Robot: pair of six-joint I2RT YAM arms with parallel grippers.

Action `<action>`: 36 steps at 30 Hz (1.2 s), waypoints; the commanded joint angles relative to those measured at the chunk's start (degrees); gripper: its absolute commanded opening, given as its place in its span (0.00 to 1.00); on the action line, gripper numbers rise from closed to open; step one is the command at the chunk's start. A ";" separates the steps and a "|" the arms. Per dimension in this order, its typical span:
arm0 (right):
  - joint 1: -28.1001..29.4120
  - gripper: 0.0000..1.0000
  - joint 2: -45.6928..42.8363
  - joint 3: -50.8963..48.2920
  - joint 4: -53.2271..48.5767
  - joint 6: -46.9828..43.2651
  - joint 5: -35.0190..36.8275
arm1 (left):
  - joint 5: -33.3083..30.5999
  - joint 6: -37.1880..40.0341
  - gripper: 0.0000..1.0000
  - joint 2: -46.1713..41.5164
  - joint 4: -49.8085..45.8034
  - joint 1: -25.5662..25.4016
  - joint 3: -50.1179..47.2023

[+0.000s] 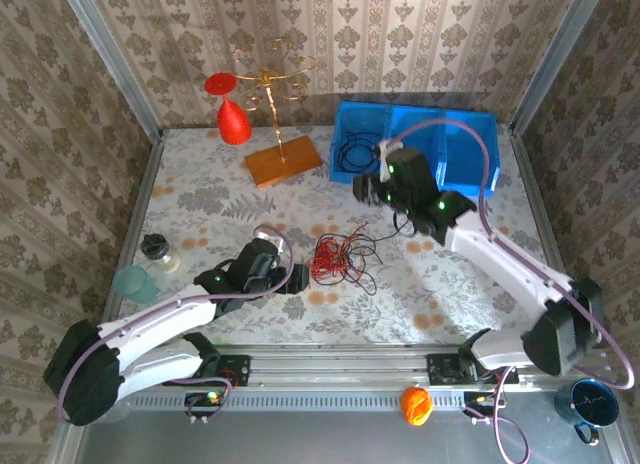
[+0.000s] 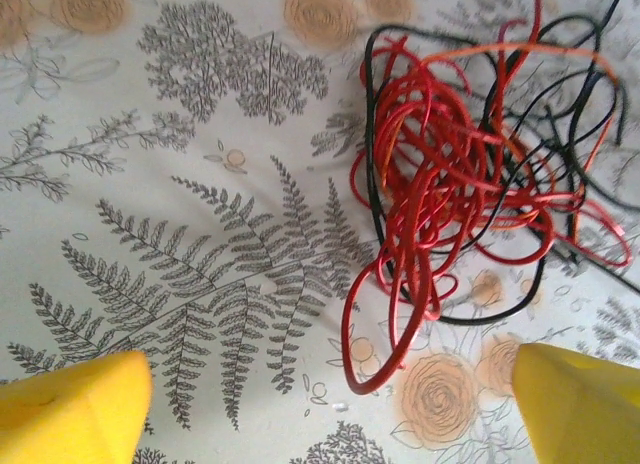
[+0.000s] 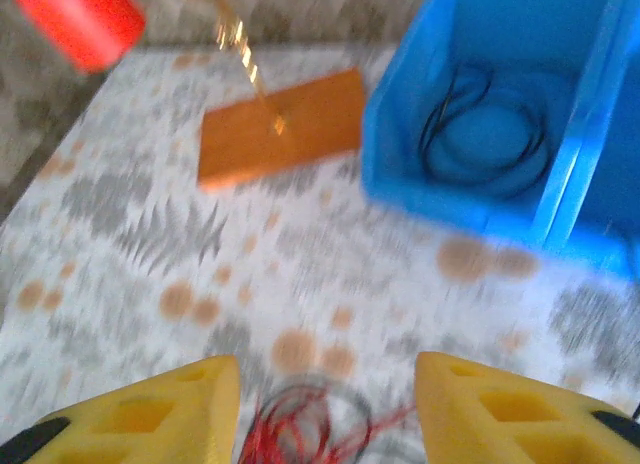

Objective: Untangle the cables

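Observation:
My right gripper lowers its fingers back to the orange-red cable next, onto its arched part, which bows out of the red heap of wire.
The cables (image 1: pixel 340 258) lie mid-table as a fist-sized tangle of red and black wire. From the left wrist the cables (image 2: pixel 455 174) sit ahead, and one red loop reaches down between my wide-apart yellow fingertips (image 2: pixel 80 409). My left gripper (image 1: pixel 296 280) is open just left of the tangle, holding nothing. My right gripper (image 1: pixel 372 191) hovers open near the blue bin, above and behind the tangle. Through the blurred right wrist view the cables (image 3: pixel 310 429) show low between its yellow fingers (image 3: pixel 150 414). A separate black cable (image 3: pixel 485 134) lies coiled inside the blue bin (image 1: pixel 352 116).
A wooden base with a gold stand (image 1: pixel 283 162) and a red wine glass (image 1: pixel 235 124) stand at the back left. A dark-lidded jar (image 1: pixel 157 249) and a teal cup (image 1: pixel 133 282) sit by the left edge. An orange object (image 1: pixel 415 404) and a blue mug (image 1: pixel 588 404) lie beyond the front rail.

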 commanded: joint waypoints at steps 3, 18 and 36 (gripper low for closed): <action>2.78 0.42 -7.74 -16.25 0.11 4.34 -9.48 | 5.18 2.00 0.79 4.77 2.67 1.20 3.90; 2.28 0.39 3.76 -21.55 10.08 4.94 -8.44 | 9.47 4.51 0.63 21.04 7.26 3.43 8.69; 1.81 0.13 12.57 -20.97 14.68 5.51 -10.41 | 9.85 4.58 0.36 20.42 5.94 3.81 7.89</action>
